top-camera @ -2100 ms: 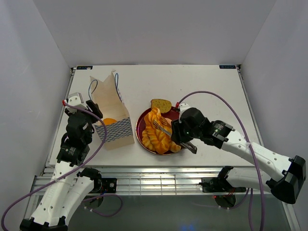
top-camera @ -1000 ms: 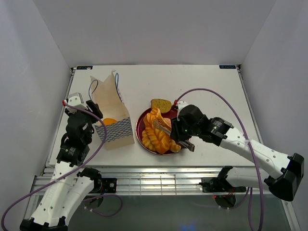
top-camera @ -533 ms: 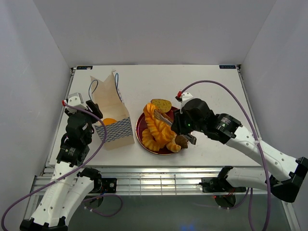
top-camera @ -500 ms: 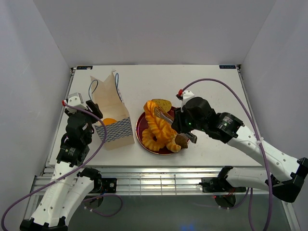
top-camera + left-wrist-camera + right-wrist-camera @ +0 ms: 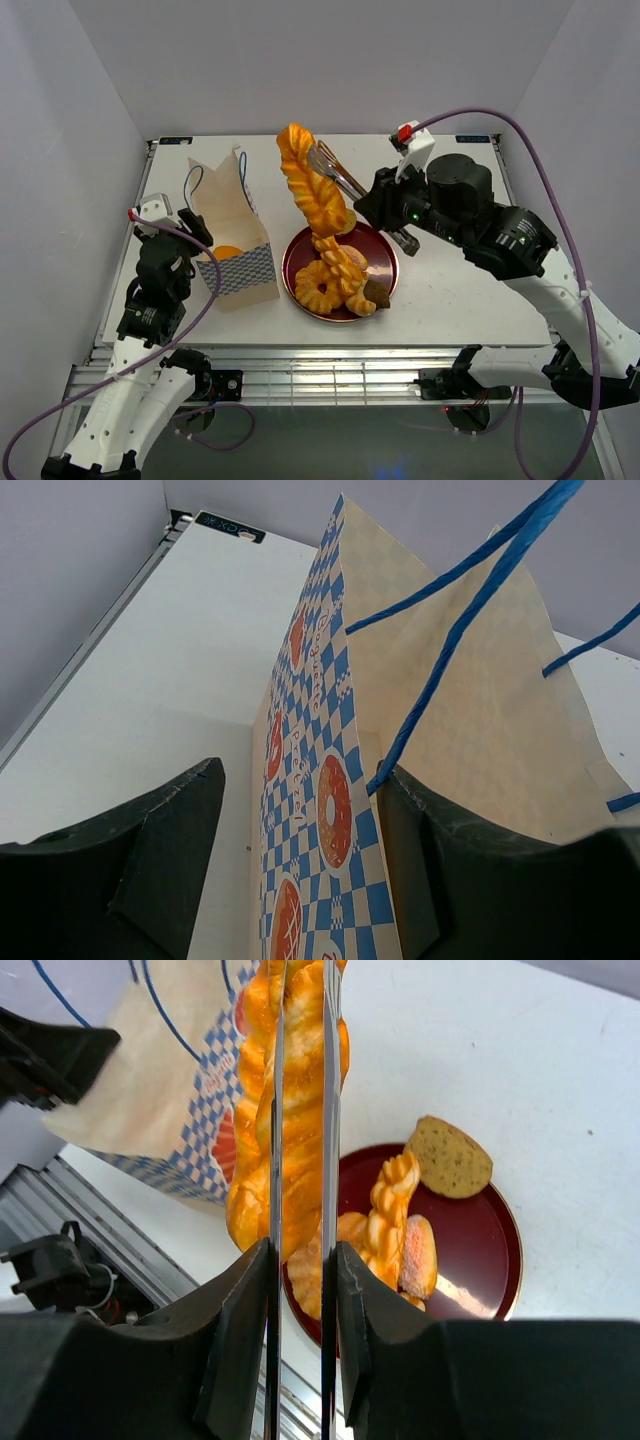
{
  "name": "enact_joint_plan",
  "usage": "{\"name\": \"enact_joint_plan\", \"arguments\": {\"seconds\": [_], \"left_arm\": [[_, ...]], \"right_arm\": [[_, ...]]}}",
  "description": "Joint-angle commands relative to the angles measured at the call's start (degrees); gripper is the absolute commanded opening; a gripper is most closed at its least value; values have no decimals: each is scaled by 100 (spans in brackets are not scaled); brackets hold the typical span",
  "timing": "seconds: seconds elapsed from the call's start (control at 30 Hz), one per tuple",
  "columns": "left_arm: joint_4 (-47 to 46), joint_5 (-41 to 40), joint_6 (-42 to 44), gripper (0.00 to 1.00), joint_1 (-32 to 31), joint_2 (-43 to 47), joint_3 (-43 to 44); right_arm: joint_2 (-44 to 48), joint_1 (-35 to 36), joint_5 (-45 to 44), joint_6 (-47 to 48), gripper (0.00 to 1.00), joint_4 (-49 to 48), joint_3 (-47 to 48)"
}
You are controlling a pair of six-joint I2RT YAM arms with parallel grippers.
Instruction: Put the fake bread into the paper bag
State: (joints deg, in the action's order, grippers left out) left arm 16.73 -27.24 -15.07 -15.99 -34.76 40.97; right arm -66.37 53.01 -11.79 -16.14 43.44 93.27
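The braid of fake bread will next go over to the left in the top view with my right gripper, which will lower it into the paper bag's opening and let go. The opening is there.
A long twisted braid of fake bread (image 5: 310, 190) (image 5: 248, 1190) hangs in the air above the plate, pinched between metal tongs (image 5: 335, 170) (image 5: 327, 1110). My right gripper (image 5: 388, 205) (image 5: 300, 1260) is shut on the tongs' handles. More fake bread (image 5: 335, 280) (image 5: 385, 1220) lies on the dark-red plate (image 5: 385, 250) (image 5: 490, 1250), with a flat oval slice (image 5: 450, 1155) at its rim. The paper bag (image 5: 235, 235) (image 5: 320, 780) stands left of the plate with an orange roll (image 5: 228, 252) inside. My left gripper (image 5: 197, 232) (image 5: 300, 780) has the bag's checkered side wall loose between its open fingers.
White walls close the table (image 5: 450, 170) on three sides. The bag's blue cord handles (image 5: 450, 640) run close to my left gripper's right finger. A purple cable (image 5: 520, 120) arcs over my right arm. An aluminium rail (image 5: 320, 375) runs along the near edge.
My right arm has risen and swung back, lifting the braid off the plate with the tongs. The left arm and the bag have stayed put.
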Motion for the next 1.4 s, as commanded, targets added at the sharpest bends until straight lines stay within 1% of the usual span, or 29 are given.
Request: {"name": "enact_joint_plan", "arguments": {"seconds": [0.0, 0.03, 0.1, 0.23, 0.27, 0.37, 0.47, 0.63, 0.77, 0.8, 0.83, 0.97, 1.17, 1.37], "left_arm": [[41, -35, -13, 72, -27, 31, 16], [41, -44, -13, 72, -27, 14, 25], [41, -61, -5, 72, -27, -22, 25], [41, -79, -5, 72, -27, -13, 25], [41, -71, -5, 72, -27, -13, 25], [32, -70, -5, 72, -27, -13, 25], [32, -44, -13, 72, -36, -30, 16], [32, -44, -13, 72, -36, -39, 25], [32, -35, -13, 72, -27, -30, 16], [32, -44, -13, 72, -27, -30, 16], [32, -44, -13, 72, -27, -30, 16], [32, -44, -13, 72, -27, -30, 25], [23, -35, -13, 72, -27, -22, 16], [32, -27, -22, 72, -27, -13, 16]], "right_arm": [[-236, 34, 150, 217, 8, -529, 595], [-280, 34, 412, 217, 8, -704, 665], [-420, 34, 659, 190, 8, -898, 832], [-553, 42, 1257, -3, 8, -1548, 807], [-579, 34, 1528, -73, 8, -1888, 754], [-605, 42, 1855, -336, 8, -2548, 543], [-719, 69, 2075, -521, 8, -2962, 516], [-930, 148, 2234, -697, 8, -3368, 648], [-1036, 192, 2374, -908, 8, -4017, 324], [-1053, 200, 2401, -926, 8, -4175, 123], [-1071, 201, 2418, -969, 8, -4508, 16], [-1229, 218, 2445, -1110, 8, -4984, -353], [-1343, 209, 2304, -1277, 8, -5652, -854], [-1432, 209, 2041, -1374, 8, -5935, -1223]]}}
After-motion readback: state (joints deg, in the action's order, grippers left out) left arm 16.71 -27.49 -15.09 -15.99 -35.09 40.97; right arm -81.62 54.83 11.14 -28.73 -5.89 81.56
